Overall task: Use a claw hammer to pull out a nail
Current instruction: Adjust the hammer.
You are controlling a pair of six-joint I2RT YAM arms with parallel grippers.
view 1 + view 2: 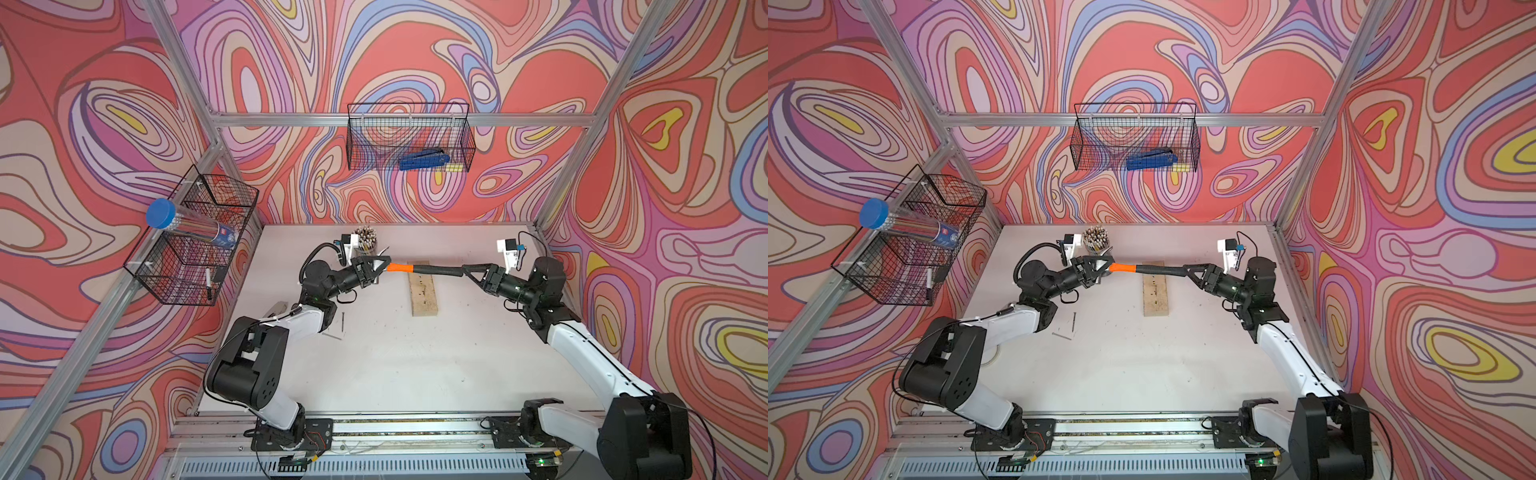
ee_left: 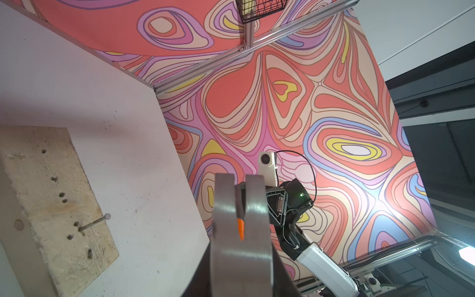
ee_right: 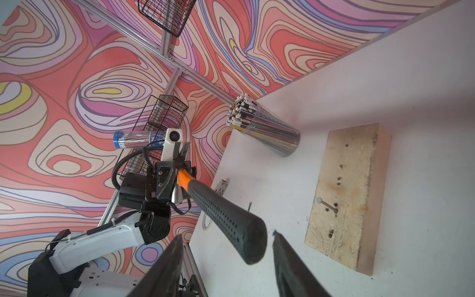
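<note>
The right gripper moves toward my left gripper next and closes farther along the hammer's black handle end (image 1: 451,271) (image 3: 246,232). Its open fingers are only at the handle's tip.
The claw hammer (image 1: 424,269) hangs level above the table's far half, and its orange-and-black handle (image 3: 223,213) runs from left to right. My left gripper (image 1: 385,262) is shut on the hammer at the head end. In the left wrist view the silver forked claw (image 2: 240,210) fills the lower middle. My right gripper (image 3: 226,233) is open, its fingers (image 3: 167,257) on either side of the black handle end with gaps showing. The nail (image 2: 93,223) sticks out slanted from the wooden block (image 1: 423,293), below the handle; the right wrist view shows the nail (image 3: 327,205) too.
A clear cup of pencils (image 1: 364,239) stands at the back, just behind my left gripper. Loose nails (image 1: 343,322) lie on the table by the left arm. A wire basket (image 1: 457,124) on the back wall holds a blue tool (image 1: 424,160). Another basket (image 1: 166,286) hangs on the left wall.
</note>
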